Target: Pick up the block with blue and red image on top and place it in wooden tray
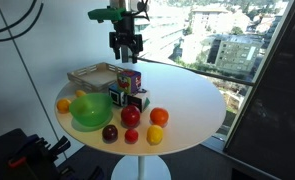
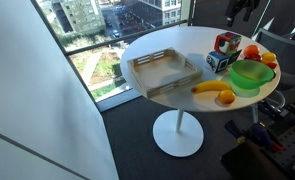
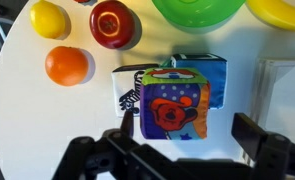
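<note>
My gripper lowers its fingers around the upper part of the block next, then closes there.
The block [image 1: 130,78] has magenta-purple sides and sits on top of two black-and-white cubes [image 1: 127,97] near the middle of the round white table [image 1: 187,100]. In the wrist view its top face [image 3: 172,105] shows a red-and-blue picture. My gripper [image 1: 126,47] hangs open just above the block, apart from it. In the wrist view the fingers [image 3: 187,135] stand to either side of the block's near end. The wooden tray [image 1: 95,75] lies empty behind the cubes, and it also shows in an exterior view [image 2: 165,72]. The block also shows there [image 2: 227,43].
A green bowl [image 1: 90,110] stands in front of the cubes. Toy fruits lie around them: an orange [image 1: 159,117], a lemon [image 1: 154,135], apples [image 1: 131,116], and a banana [image 2: 209,87] by the bowl. A window runs behind the table.
</note>
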Tool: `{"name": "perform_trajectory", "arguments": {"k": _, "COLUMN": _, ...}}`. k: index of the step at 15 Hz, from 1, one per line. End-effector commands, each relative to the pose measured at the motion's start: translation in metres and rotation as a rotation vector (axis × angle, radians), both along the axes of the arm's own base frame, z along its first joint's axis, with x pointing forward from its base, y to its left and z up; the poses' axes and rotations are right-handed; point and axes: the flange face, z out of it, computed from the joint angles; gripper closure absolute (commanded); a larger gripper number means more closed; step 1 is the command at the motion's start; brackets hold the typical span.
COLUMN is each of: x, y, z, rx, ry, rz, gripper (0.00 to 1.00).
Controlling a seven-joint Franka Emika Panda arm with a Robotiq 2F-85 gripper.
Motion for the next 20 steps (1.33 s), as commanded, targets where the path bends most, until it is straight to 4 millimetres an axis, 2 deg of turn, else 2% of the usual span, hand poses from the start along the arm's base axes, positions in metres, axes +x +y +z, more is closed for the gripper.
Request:
{"name": "perform_trajectory", "arguments": {"k": 1, "x": 0.003, "y": -0.003, "z": -0.010, "rx": -0.009, "ry": 0.007, "rz": -0.016, "gripper": 0.00}}
{"name": "perform_trajectory", "arguments": {"k": 20, "x": 0.017, "y": -0.002, "z": -0.063, "rx": -0.001, "ry": 0.019, "rz": 0.008, "gripper": 0.00}}
